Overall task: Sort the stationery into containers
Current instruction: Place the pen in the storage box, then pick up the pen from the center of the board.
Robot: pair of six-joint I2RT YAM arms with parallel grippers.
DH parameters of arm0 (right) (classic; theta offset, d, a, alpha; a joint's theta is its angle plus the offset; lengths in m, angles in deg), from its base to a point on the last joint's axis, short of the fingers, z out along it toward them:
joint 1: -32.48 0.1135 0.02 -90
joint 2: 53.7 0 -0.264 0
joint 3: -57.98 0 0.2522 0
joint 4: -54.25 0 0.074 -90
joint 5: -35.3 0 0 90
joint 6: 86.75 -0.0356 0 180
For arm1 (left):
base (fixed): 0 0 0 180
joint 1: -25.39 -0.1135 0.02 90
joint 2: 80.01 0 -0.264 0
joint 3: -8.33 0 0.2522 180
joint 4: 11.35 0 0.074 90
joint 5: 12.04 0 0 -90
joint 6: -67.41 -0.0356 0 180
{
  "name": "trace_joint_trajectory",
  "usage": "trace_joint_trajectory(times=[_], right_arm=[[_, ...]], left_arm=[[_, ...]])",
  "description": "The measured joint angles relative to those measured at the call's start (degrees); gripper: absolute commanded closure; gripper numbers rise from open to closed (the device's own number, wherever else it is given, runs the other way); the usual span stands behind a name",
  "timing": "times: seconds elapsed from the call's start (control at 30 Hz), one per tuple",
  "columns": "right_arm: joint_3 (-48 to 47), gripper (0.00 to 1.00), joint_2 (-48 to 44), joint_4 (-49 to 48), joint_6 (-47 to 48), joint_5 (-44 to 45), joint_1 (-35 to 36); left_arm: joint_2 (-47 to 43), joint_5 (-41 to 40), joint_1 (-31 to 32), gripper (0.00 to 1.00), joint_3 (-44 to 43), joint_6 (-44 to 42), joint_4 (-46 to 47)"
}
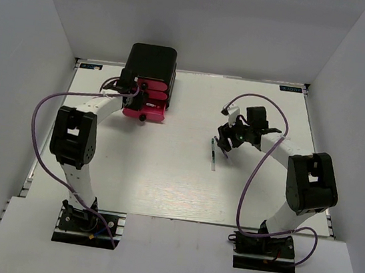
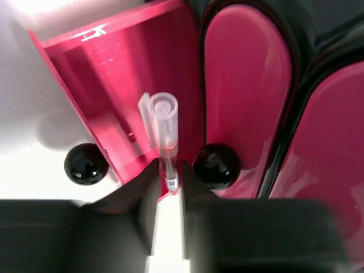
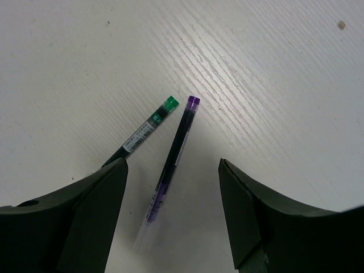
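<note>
The dark pen with the purple end already lies between my open fingers, so my right gripper lowers onto its middle (image 3: 169, 170) next and closes.
The black cabinet (image 1: 153, 62) stands at the back left with its lowest pink drawer (image 1: 144, 111) pulled out. My left gripper (image 1: 134, 93) is over that open drawer (image 2: 108, 85), shut on a thin red-and-clear pen (image 2: 165, 128) that points down into it. The two other pink drawers (image 2: 247, 85) are closed. My right gripper (image 1: 225, 142) is open just above the table. A dark pen with a purple end (image 3: 173, 153) lies between its fingers, and a dark pen with a green end (image 3: 145, 133) lies beside the left finger. The highlighters and the eraser are out of view.
Black round knobs (image 2: 215, 165) sit close on either side of my left fingertips. The two pens show as thin dark lines on the white table (image 1: 164, 174) at centre right (image 1: 213, 153). White walls enclose the table on three sides.
</note>
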Motion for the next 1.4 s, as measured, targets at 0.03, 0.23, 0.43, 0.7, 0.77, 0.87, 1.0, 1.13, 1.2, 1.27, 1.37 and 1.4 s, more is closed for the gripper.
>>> trace_joint_trajectory(times=[0.03,0.23,0.43,0.7,0.77,0.87,1.0,1.13,1.2,1.27,1.37,1.4], right_arm=[[0.0,0.26,0.0,0.1,0.3,-0.1,0.0],[0.0,0.25,0.3,1.3,2.1,-0.6,0.0],[0.9,0.30,1.6,1.1,2.2,1.1,0.1],[0.6,0.38,4.9,0.4,2.6,4.7,0.5],[0.5,0.43,5.3,-0.2,2.9,5.5,0.8],[0.7,0.62,5.4,-1.2,4.0,6.8,1.8],[1.9,1.00,5.1,-3.9,5.9,7.6,3.5],[2.7,1.00,4.3,-4.8,7.8,8.0,4.0],[2.8,1.00,3.9,-4.3,9.5,7.8,4.0],[2.6,1.00,3.6,-4.0,11.3,6.4,4.2],[0.2,1.00,3.6,-2.8,13.5,3.0,4.7],[-1.4,1.00,3.7,-2.4,14.4,1.5,5.2]], left_arm=[[0.0,0.3,0.0,0.58,0.0,-0.1,0.0],[0.0,1.6,-0.1,0.42,0.3,-0.7,-0.7],[-3.7,2.7,-0.1,0.42,4.1,-1.9,1.7],[-16.5,3.9,-0.1,0.44,10.4,-5.9,4.6],[-19.9,4.0,-0.1,0.44,11.9,-7.4,4.8],[-25.4,4.0,-0.1,0.46,15.0,-10.3,5.4],[-33.7,4.0,-0.1,0.41,22.7,-17.3,7.7],[-44.7,5.1,0.2,0.31,33.7,-27.6,12.0],[-50.7,7.0,0.3,0.28,39.8,-31.3,15.4],[-55.4,8.7,0.4,0.27,44.5,-33.9,17.7],[-59.7,10.7,0.5,0.27,49.2,-36.3,19.6],[-60.6,11.2,0.5,0.27,50.3,-36.8,20.0]])
